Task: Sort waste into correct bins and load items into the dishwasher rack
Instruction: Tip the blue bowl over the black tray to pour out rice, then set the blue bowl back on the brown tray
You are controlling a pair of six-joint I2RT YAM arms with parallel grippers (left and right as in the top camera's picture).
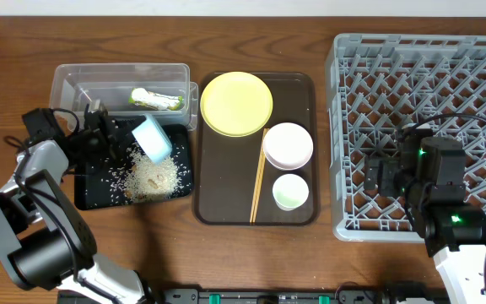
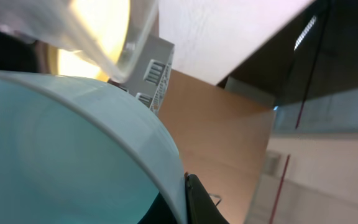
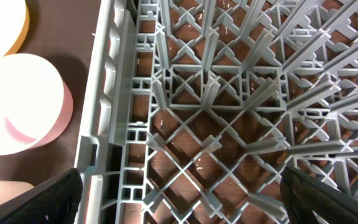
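My left gripper needs to level the bowl next, move across to the brown tray and go down onto the empty space beside the chopsticks (image 1: 258, 181), because the rice is in the black tray (image 1: 91, 190).
My left gripper (image 1: 112, 135) is shut on the rim of the light-blue bowl (image 1: 152, 138), held tipped over the shallow black tray (image 1: 91, 190). Rice grains and a beige lump (image 1: 152, 177) lie in that tray. In the left wrist view the bowl (image 2: 55, 155) fills the lower left of the frame, its rim pinched by the fingers (image 2: 197, 202). The green-and-yellow wrapper (image 1: 157, 100) lies in the clear tub (image 1: 74, 84). The yellow plate (image 1: 236, 103), white-pinkish bowl (image 1: 288, 144), white cup (image 1: 290, 191) and chopsticks (image 1: 258, 181) lie on the brown tray. My right gripper (image 3: 179, 199) is open over the grey rack (image 1: 445, 76), at its left wall (image 3: 104, 124).
The dark-brown serving tray (image 1: 218, 186) sits mid-table between the bins and the rack. The rack's upright pegs (image 3: 229, 62) stand under the right gripper. The pinkish bowl (image 3: 23, 102) shows left of the rack wall. Bare wooden table lies along the front edge.
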